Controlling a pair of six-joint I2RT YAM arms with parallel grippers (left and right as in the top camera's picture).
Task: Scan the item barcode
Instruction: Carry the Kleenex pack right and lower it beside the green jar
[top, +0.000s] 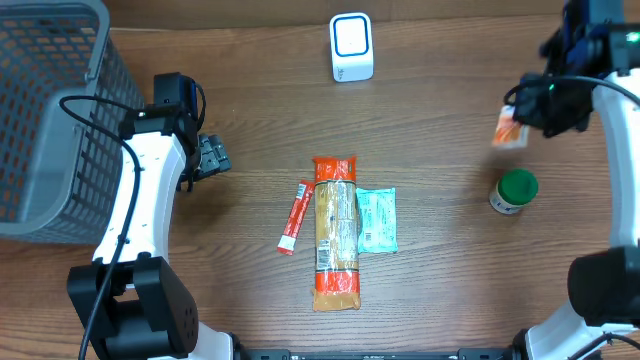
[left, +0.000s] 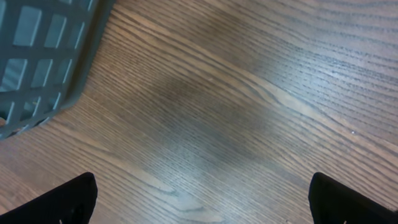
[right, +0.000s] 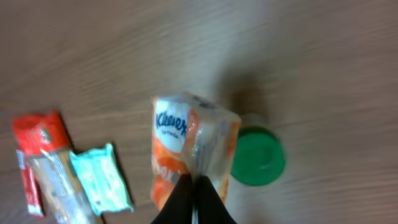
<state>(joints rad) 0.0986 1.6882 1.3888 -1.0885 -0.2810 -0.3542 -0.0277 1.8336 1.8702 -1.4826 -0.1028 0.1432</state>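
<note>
My right gripper will next take the pack down and back to clear wood (top: 479, 188) beside the green-capped jar, and it will let go of the pack there.
My right gripper (right: 194, 186) is shut on the plastic wrap of an orange-and-white Kleenex tissue pack (right: 186, 143) and holds it off the table. In the overhead view that pack (top: 508, 130) hangs at the far right under the right gripper (top: 520, 118). No barcode shows on it. A white scanner (top: 351, 47) with a blue-rimmed window stands at the back centre, well left of the pack. At the left, my left gripper (top: 212, 155) is open over bare wood beside the basket. In its wrist view the left gripper (left: 202, 202) has nothing between the fingers.
A green-capped jar (top: 514, 190) stands just below the held pack. A long orange snack pack (top: 335, 232), a teal pouch (top: 377, 220) and a red stick sachet (top: 294, 216) lie mid-table. A grey mesh basket (top: 45, 110) fills the left back corner.
</note>
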